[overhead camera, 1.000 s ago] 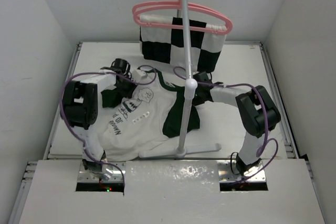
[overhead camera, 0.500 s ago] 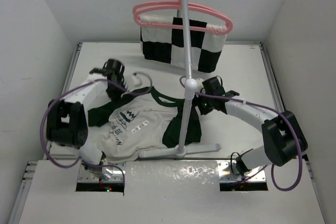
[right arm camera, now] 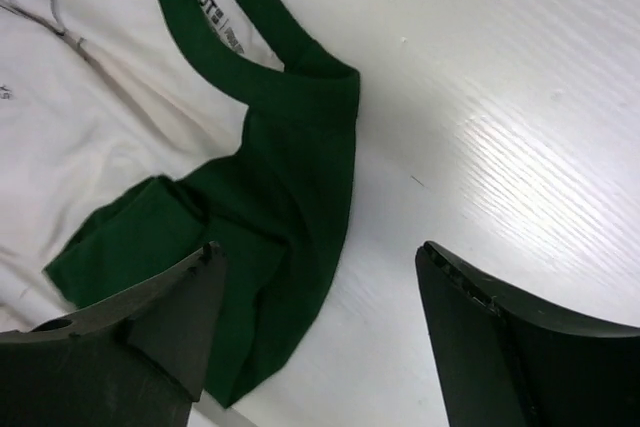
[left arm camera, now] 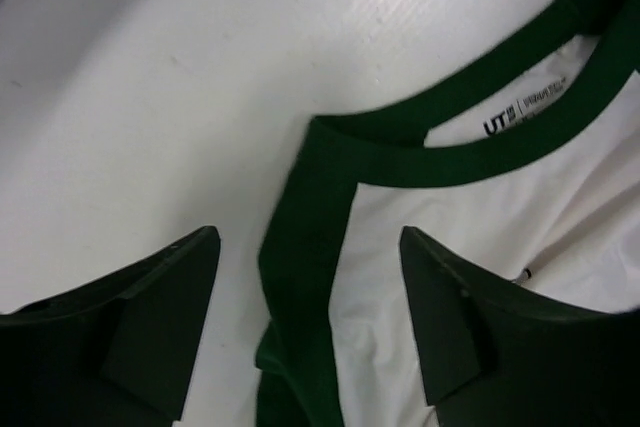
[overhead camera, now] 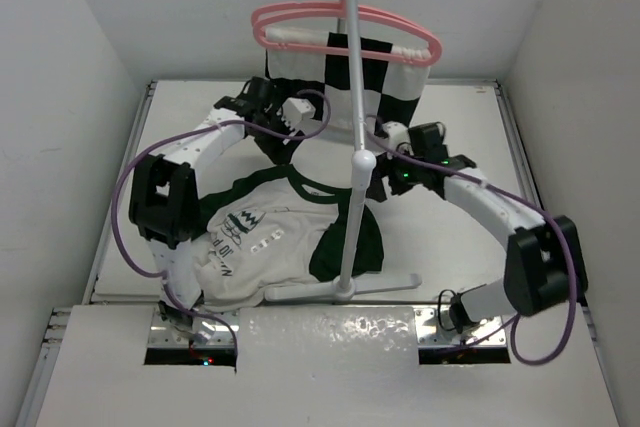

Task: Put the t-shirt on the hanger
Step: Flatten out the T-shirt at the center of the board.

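Observation:
My right gripper moves up and outward onto the pink hanger's end (overhead camera: 433,51) next, since that end is above and outward of it and juts past the checkered cloth.
The t-shirt (overhead camera: 270,232), cream-white with dark green sleeves and collar, lies flat on the table in front of the stand, chest print up. My left gripper (overhead camera: 282,115) hovers open above its collar and left shoulder; in the left wrist view the green sleeve seam (left arm camera: 305,247) runs between the spread fingers (left arm camera: 165,317). My right gripper (overhead camera: 397,145) is open above the other green sleeve (right arm camera: 290,177), holding nothing. The pink hanger (overhead camera: 300,11) hangs high on the stand, pressed against its twin.
A grey stand pole (overhead camera: 352,147) rises between the two arms, and its base (overhead camera: 340,290) rests on the shirt's lower edge. A black-and-white checkered cloth (overhead camera: 345,82) hangs from the twin hanger behind both grippers. White walls enclose the table on three sides.
Both grippers let go of the shirt's shoulders and opened. The shirt dropped flat. Both arms then lifted and moved back toward the checkered cloth.

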